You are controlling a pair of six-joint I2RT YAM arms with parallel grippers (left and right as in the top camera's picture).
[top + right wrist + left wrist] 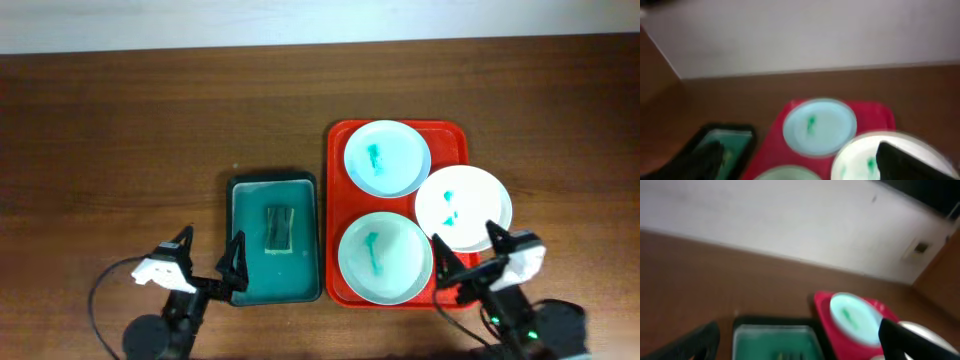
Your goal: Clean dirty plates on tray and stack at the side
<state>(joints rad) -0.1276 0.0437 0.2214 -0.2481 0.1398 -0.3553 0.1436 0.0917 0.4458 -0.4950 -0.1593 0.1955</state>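
The front mint plate's rim nearest the white plate has room for fingers, as the red tray is empty there. My right gripper will rise next, then lower its fingers onto that rim.
Three plates lie on the red tray: a mint plate at the back, a white plate at the right hanging over the tray's edge, and a mint plate at the front. All carry teal-green smears. My left gripper is open and empty at the front left, beside the green tray. My right gripper is open and empty at the front right, over the tray's near corner. The right wrist view shows the back plate and white plate; the left wrist view shows the back plate.
A dark green tray holding a sponge sits left of the red tray; it also shows in the left wrist view. Brown table stretches left and behind. A pale wall lies beyond the far edge.
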